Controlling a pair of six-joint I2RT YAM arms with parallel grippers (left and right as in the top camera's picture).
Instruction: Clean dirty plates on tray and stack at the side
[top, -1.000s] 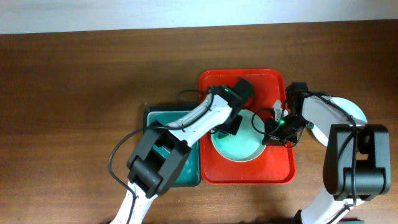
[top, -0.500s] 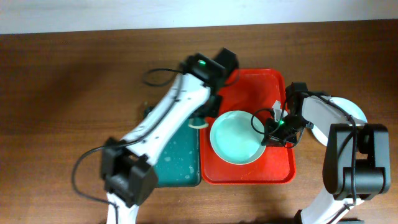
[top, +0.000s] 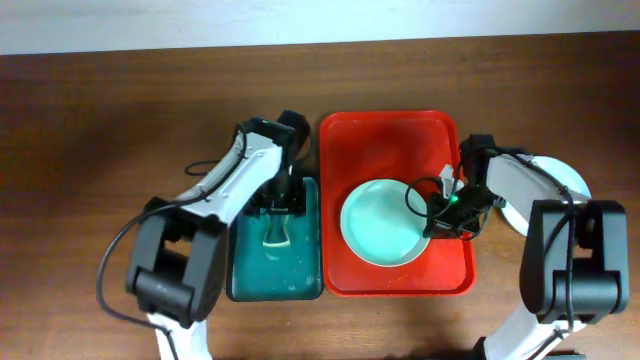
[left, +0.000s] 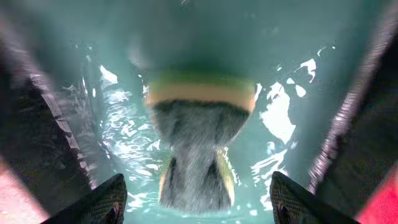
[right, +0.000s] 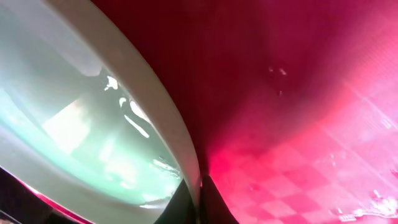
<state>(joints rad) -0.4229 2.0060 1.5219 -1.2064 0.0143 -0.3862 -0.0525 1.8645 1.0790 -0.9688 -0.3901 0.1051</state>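
The right gripper lifts next and swings over the green tray. Then it lowers onto another plate (top: 563, 177) and releases, since that plate rests beside the red tray (top: 390, 140).
One pale mint plate (top: 380, 225) lies in the red tray (top: 390, 140). My right gripper (top: 441, 214) is shut on its right rim; in the right wrist view the plate (right: 81, 124) edge is pinched between the dark fingertips (right: 217, 208), with the red tray (right: 311, 93) floor beside it. Another plate (top: 570, 180) rests on the table right of the tray, partly under the right arm. My left gripper (top: 277, 212) hangs open over the dark green tray (top: 300, 285). The sponge (left: 199, 143) lies loose in wet suds between the spread fingers (left: 106, 200).
The green tray (left: 298, 56) holds soapy water and touches the red tray's left side. Both arms reach in from the near edge. Brown tabletop extends left and behind the trays to a pale wall.
My left arm swung left from above the plate to the green tray, opened and let go of the sponge. The right gripper and its plate stayed put.
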